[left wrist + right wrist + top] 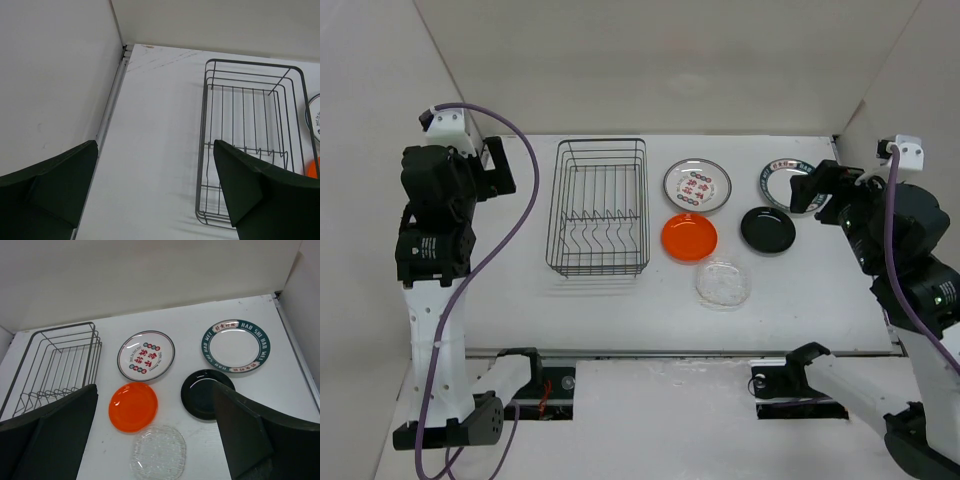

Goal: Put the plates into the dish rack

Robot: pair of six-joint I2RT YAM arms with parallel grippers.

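My right gripper moves down to the left in the top view onto the red-motif plate's rim facing the green-rimmed plate [728,187] [173,351] next, where bare table leaves finger room.
The black wire dish rack [599,206] stands on the table with nothing in it; it also shows in the left wrist view [250,135] and the right wrist view [52,367]. To its right lie five plates flat on the table: white with red motifs [697,185] [146,355], white with green rim [782,184] [233,346], orange [689,237] [133,406], black [767,229] [202,394], clear glass [723,283] [158,452]. My left gripper [498,167] [155,185] is open and empty, raised left of the rack. My right gripper [817,187] [155,432] is open and empty, raised over the green-rimmed plate.
White walls enclose the table on the left [55,80], back and right. The arm bases [510,385] sit at the near edge. A purple cable [510,215] hangs from the left arm beside the rack.
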